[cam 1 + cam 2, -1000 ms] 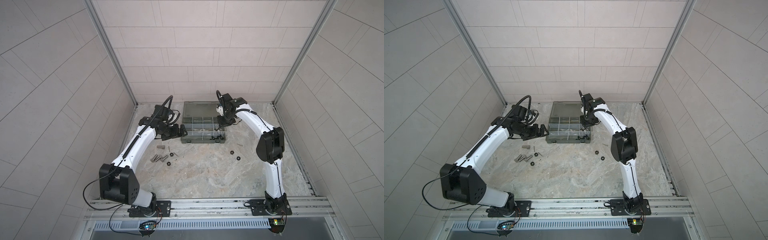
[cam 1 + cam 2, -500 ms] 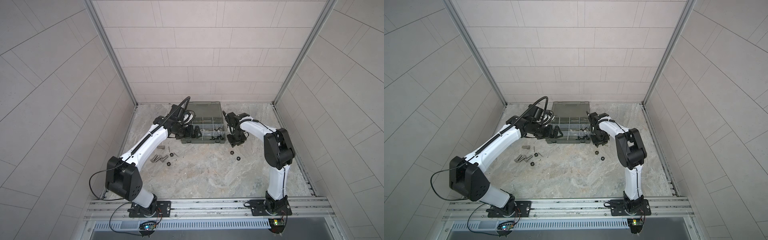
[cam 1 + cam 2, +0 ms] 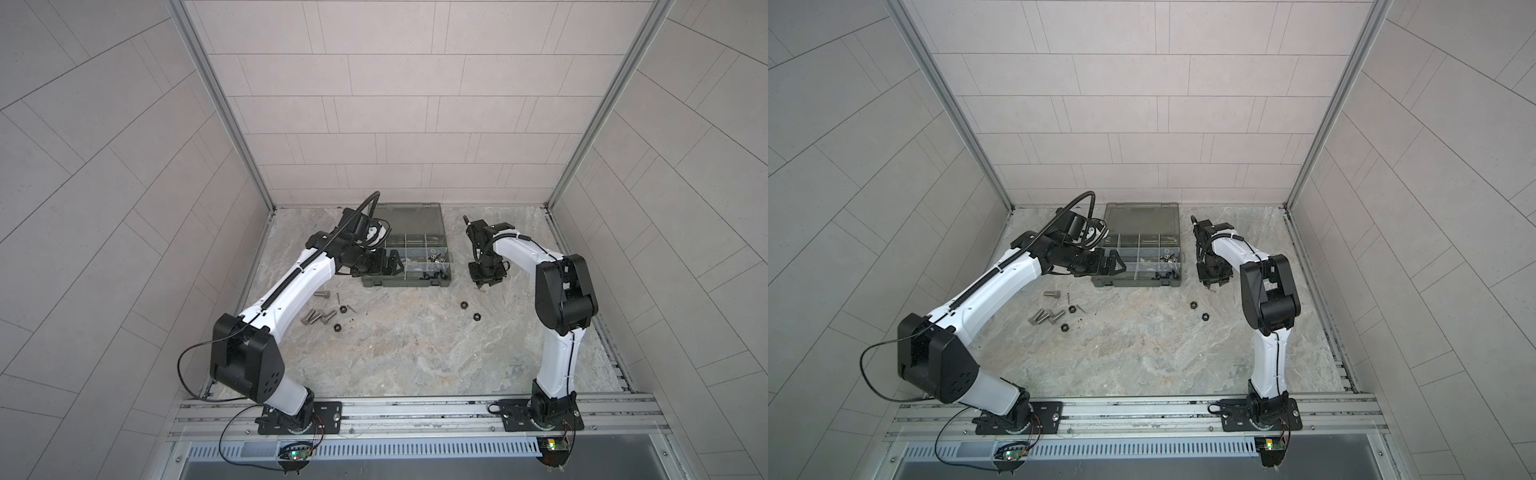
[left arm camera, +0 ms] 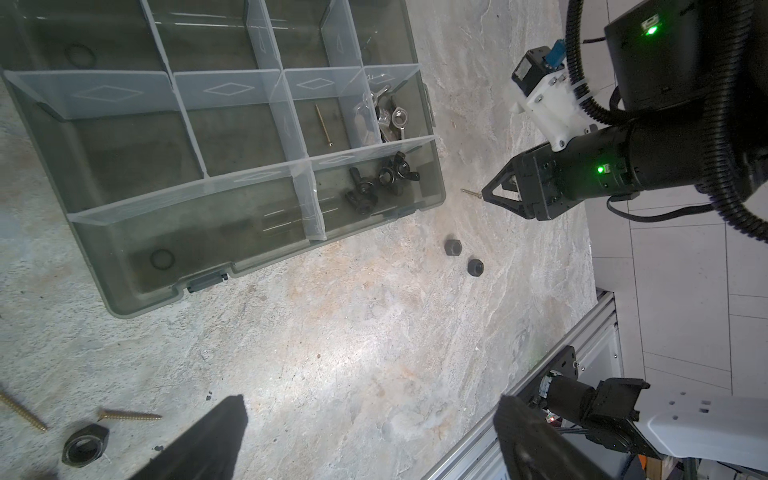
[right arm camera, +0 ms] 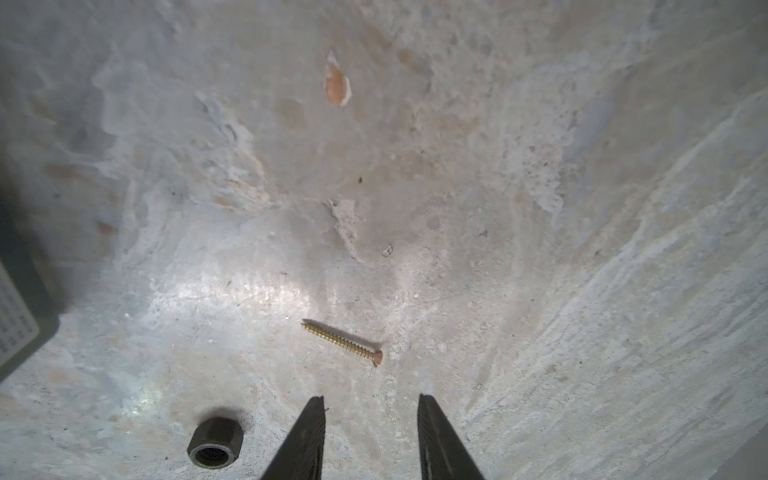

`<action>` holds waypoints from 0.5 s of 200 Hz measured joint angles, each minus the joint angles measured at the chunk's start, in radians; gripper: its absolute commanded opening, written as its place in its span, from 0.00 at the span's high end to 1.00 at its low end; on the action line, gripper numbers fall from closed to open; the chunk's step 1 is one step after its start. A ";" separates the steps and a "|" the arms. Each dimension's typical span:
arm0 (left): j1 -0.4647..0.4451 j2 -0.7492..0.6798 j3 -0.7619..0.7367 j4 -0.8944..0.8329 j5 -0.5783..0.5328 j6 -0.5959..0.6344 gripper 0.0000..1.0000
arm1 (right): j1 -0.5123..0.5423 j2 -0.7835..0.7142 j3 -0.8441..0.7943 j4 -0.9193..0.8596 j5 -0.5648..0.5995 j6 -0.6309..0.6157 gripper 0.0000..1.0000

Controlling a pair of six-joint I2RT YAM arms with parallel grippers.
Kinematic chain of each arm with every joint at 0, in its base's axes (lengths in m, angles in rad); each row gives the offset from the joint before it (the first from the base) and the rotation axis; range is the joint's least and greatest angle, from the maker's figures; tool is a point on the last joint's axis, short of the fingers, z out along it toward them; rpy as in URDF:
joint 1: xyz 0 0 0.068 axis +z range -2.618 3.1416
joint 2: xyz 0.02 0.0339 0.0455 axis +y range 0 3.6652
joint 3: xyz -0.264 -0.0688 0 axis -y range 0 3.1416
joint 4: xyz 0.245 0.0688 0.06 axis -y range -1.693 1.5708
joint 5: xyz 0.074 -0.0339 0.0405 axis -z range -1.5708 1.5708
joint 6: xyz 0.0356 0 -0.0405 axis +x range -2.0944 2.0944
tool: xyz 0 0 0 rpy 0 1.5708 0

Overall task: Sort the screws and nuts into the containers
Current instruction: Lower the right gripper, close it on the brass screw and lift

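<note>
The brass screw's threaded stem (image 5: 340,340) lies flat on the table below my right gripper's fingers, so my gripper will next go down and edge toward the case to close around it.
The grey-green case (image 3: 432,216) of containers lies open at the back middle in both top views. One compartment holds black wing nuts (image 4: 382,178), another silver wing nuts (image 4: 388,118), another a thin screw (image 4: 323,124). My right gripper (image 5: 371,399) hovers low over the table right of the case, open and empty, just short of a brass screw (image 5: 343,343). A black hex nut (image 5: 216,442) sits beside it. My left gripper (image 4: 370,409) stands wide open and empty at the case's left front (image 3: 392,266). Silver bolts (image 3: 316,318) and hex nuts (image 3: 343,308) lie below it.
Two hex nuts (image 3: 464,305) (image 3: 477,318) lie on the stone table in front of the right gripper (image 3: 1214,284). A nut (image 4: 85,446) and brass screws (image 4: 131,414) lie by the left fingers. Tiled walls close in on both sides; a metal rail (image 3: 415,411) runs along the front.
The right gripper left the case's far right side, came down to the table beside the case and opened. The left gripper moved right to the case's left front, still open.
</note>
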 measured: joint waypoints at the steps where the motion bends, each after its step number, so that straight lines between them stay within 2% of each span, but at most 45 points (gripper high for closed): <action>1: 0.000 0.000 0.000 0.000 0.000 0.000 0.00 | -0.001 0.001 0.001 0.000 0.000 0.000 0.62; 100: 0.002 0.000 0.000 -0.010 -0.003 0.029 0.00 | -0.004 0.030 0.011 0.022 -0.055 0.003 0.64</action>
